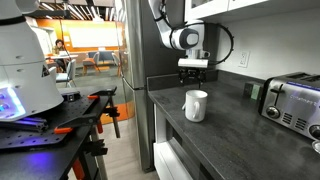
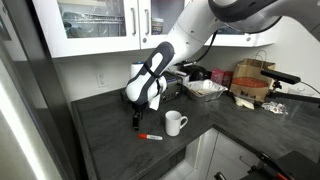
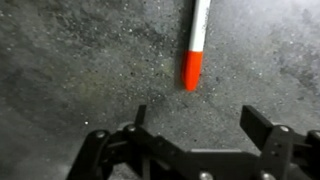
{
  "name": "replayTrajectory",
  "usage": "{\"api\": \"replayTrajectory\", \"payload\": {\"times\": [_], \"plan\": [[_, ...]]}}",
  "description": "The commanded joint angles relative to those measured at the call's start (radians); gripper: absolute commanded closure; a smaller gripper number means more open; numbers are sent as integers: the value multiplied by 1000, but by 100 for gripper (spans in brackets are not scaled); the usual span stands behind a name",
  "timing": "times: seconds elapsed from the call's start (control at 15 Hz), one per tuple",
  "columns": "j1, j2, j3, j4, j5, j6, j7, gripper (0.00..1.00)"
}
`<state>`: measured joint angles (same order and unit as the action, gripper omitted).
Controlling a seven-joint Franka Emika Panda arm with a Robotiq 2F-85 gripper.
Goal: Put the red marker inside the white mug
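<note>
The marker's red cap (image 2: 143, 135) (image 3: 192, 70) lies flat below my gripper's open fingers, so my gripper needs to go almost straight down onto it.
The red marker (image 3: 196, 45) has a white body and a red cap and lies flat on the dark counter; in the wrist view it is just ahead of the jaws. In an exterior view the marker (image 2: 151, 136) lies left of the white mug (image 2: 176, 123). The mug (image 1: 195, 104) stands upright near the counter's front edge, handle to one side. My gripper (image 3: 200, 118) is open and empty. It hangs above the counter (image 2: 138, 121) behind the marker, and above and behind the mug (image 1: 192, 72).
A chrome toaster (image 1: 290, 100) stands partway along the counter, by the back wall. A foil tray (image 2: 205, 88) and a paper bag (image 2: 250, 85) sit further along the counter. White cabinets (image 2: 95, 25) hang above. The counter edge (image 1: 165, 115) drops off beside the mug.
</note>
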<state>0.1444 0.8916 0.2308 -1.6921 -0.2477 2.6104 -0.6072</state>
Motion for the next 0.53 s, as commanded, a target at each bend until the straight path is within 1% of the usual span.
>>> {"api": "replayTrajectory", "payload": {"times": [0.0, 0.13, 0.47], "plan": [[14, 77, 7, 100, -20, -51, 2, 0], [22, 109, 3, 122, -15, -46, 19, 0], [-9, 135, 12, 109, 2, -18, 32, 0]]}}
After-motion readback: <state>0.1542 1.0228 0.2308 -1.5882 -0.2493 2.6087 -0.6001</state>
